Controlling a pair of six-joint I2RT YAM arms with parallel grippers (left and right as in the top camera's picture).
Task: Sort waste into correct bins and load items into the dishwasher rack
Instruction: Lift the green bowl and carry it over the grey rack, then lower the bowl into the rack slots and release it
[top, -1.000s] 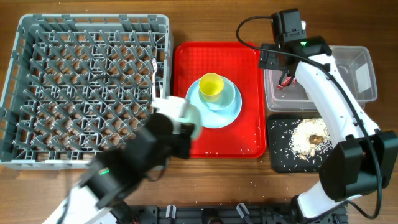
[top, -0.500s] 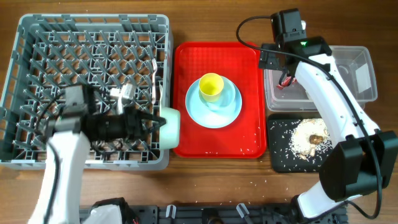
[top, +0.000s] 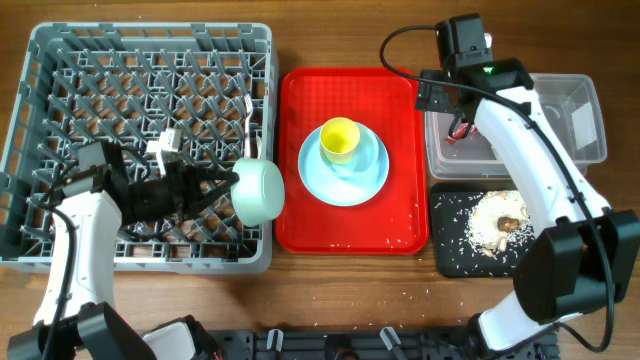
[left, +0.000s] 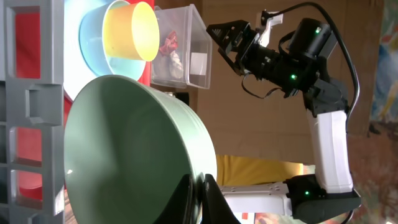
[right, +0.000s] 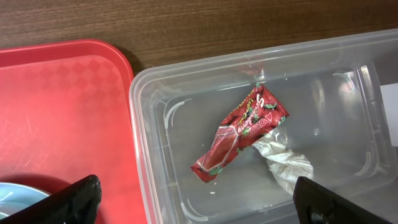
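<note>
I should next carry the bowl (top: 259, 191) in my left gripper away from the red tray and bring it down into the near corner of the rack.
My left gripper (top: 226, 186) is shut on the rim of the pale green bowl (top: 259, 191), holding it on its side over the right front corner of the grey dishwasher rack (top: 60, 60). In the left wrist view the bowl (left: 124, 155) fills the lower middle of the frame and the jaws (left: 202, 193) pinch its edge. The yellow cup (top: 340, 138) sits in the light blue bowl (top: 372, 155) on the light blue plate (top: 345, 188). My right gripper (right: 198, 202) is open over the clear tub (right: 143, 93), which holds the red wrapper (right: 239, 134) and the white tissue (right: 283, 163).
The plate stack stands on the flat red tray (top: 345, 235). The black tray (top: 445, 250) at the front right holds rice scraps (top: 495, 220). A white piece of cutlery (top: 247, 120) stands in the rack by its right wall. Rice grains lie scattered on the red tray.
My left arm swung left from the table front beside the red tray, carrying the green bowl to the rack's right front corner. The right arm has not moved.
</note>
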